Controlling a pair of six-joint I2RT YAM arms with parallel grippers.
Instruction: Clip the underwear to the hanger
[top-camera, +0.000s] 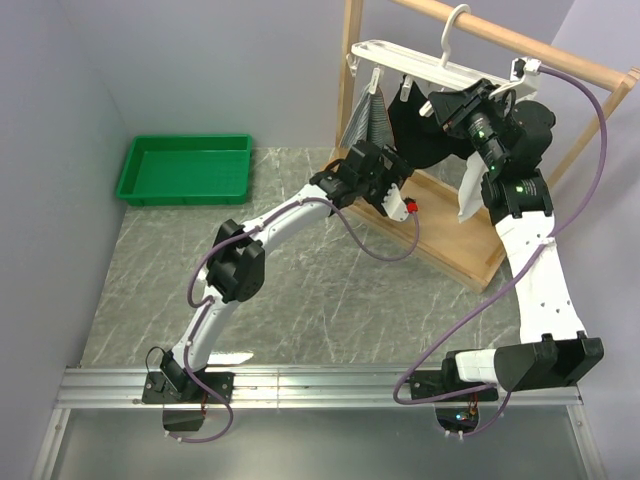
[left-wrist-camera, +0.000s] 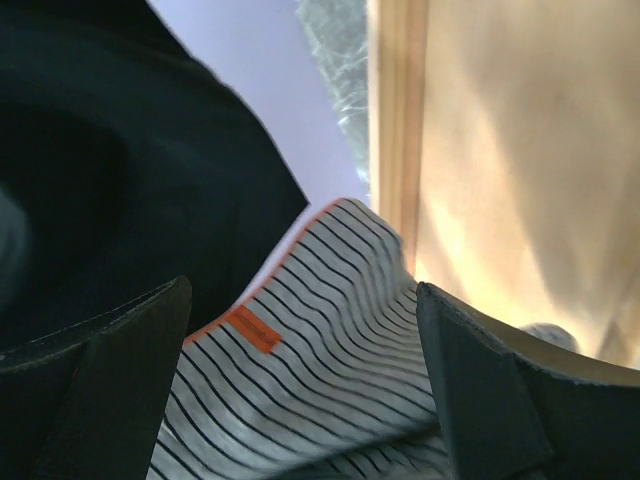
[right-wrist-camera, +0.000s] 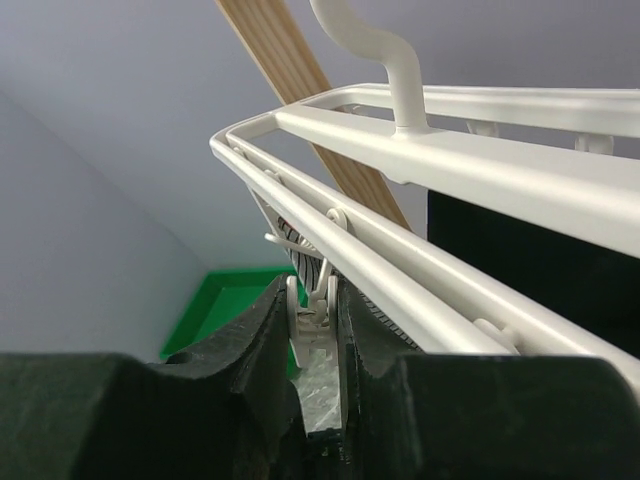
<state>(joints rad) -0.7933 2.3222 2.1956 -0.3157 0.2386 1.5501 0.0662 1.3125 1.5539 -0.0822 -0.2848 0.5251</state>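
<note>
My left gripper should move down a little along the hanging underwear and close on the striped cloth's lower part (left-wrist-camera: 365, 275), because that cloth is already between its open fingers.
The white hanger (top-camera: 420, 62) hangs by its hook from the wooden rack's top bar. The striped underwear (top-camera: 367, 122) dangles from a clip at the hanger's left end. My left gripper (top-camera: 383, 160) is just below it. In the left wrist view this gripper (left-wrist-camera: 302, 305) is open wide, with the striped cloth (left-wrist-camera: 320, 350) and its orange label between the fingers. My right gripper (top-camera: 445, 100) is up at the hanger. In the right wrist view it (right-wrist-camera: 312, 295) is shut on a white clip (right-wrist-camera: 318, 312) under the hanger's bars (right-wrist-camera: 420, 270).
A black garment (top-camera: 425, 145) and a small white cloth (top-camera: 470, 195) hang from the hanger. The wooden rack (top-camera: 455, 240) has a flat base and an upright post (top-camera: 350, 70). A green tray (top-camera: 185, 170) sits at the back left by the wall.
</note>
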